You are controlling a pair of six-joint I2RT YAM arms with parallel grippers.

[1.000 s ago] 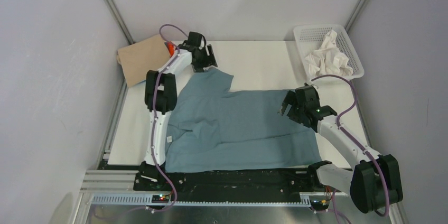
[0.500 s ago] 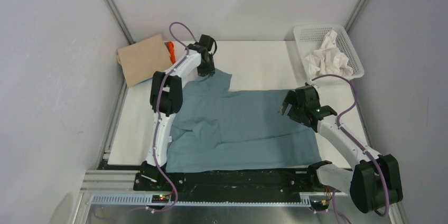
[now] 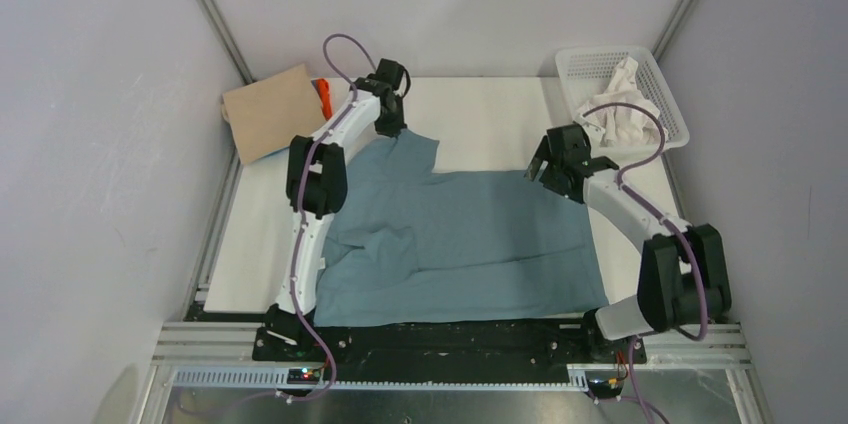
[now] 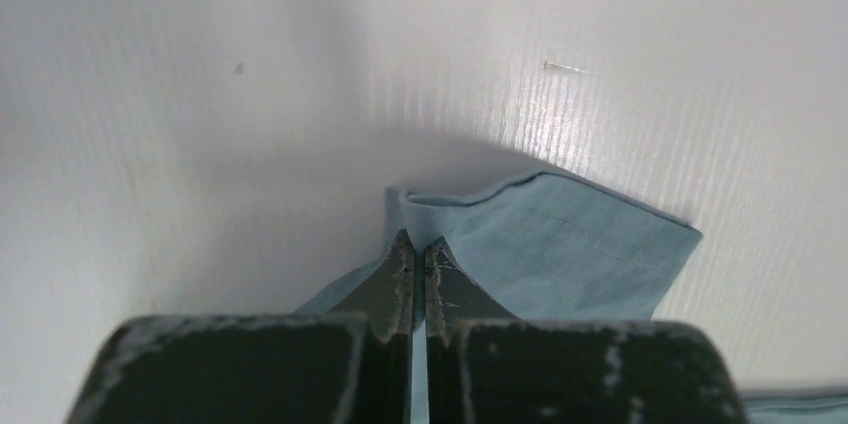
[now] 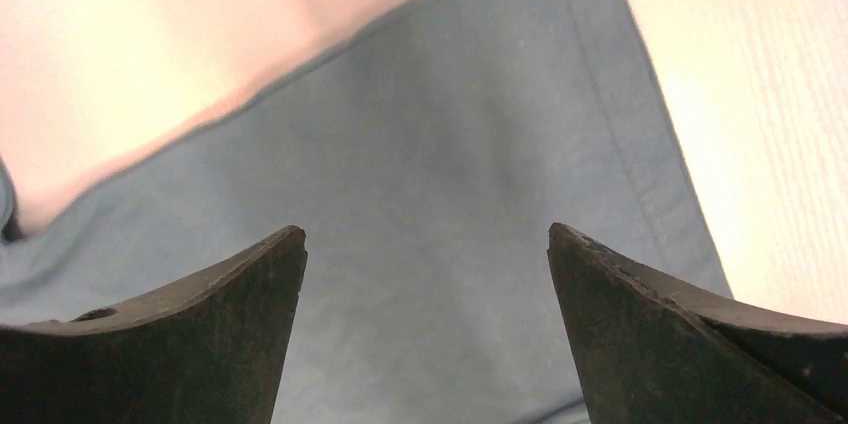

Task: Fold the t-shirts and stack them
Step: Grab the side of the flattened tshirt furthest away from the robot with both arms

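Note:
I will next turn my right gripper and lower it until its fingers are on both sides of the shirt's far edge by the basket, which lies below it, because only the sleeve is pinched.
A large slate blue-grey t-shirt (image 3: 470, 234) lies spread across the middle of the table, one sleeve pointing to the far side. My left gripper (image 3: 391, 126) sits at the far tip of that sleeve. In the left wrist view the gripper (image 4: 418, 244) is shut, with the sleeve's (image 4: 560, 254) hemmed edge pinched between its tips. My right gripper (image 3: 541, 166) hovers over the shirt's far right corner. The right wrist view shows it (image 5: 425, 239) open, with the shirt cloth (image 5: 430, 164) below and nothing between the fingers. A folded tan t-shirt (image 3: 268, 109) and a bit of orange t-shirt (image 3: 322, 92) lie at the far left.
A white mesh basket (image 3: 575, 66) holding crumpled white cloth (image 3: 622, 109) stands at the far right corner. Bare white table (image 3: 490, 119) shows beyond the shirt. Grey walls close in on both sides.
My left gripper dropped onto the sleeve tip and shut on it. The right arm swung toward the far side, to the shirt's far right corner, still open.

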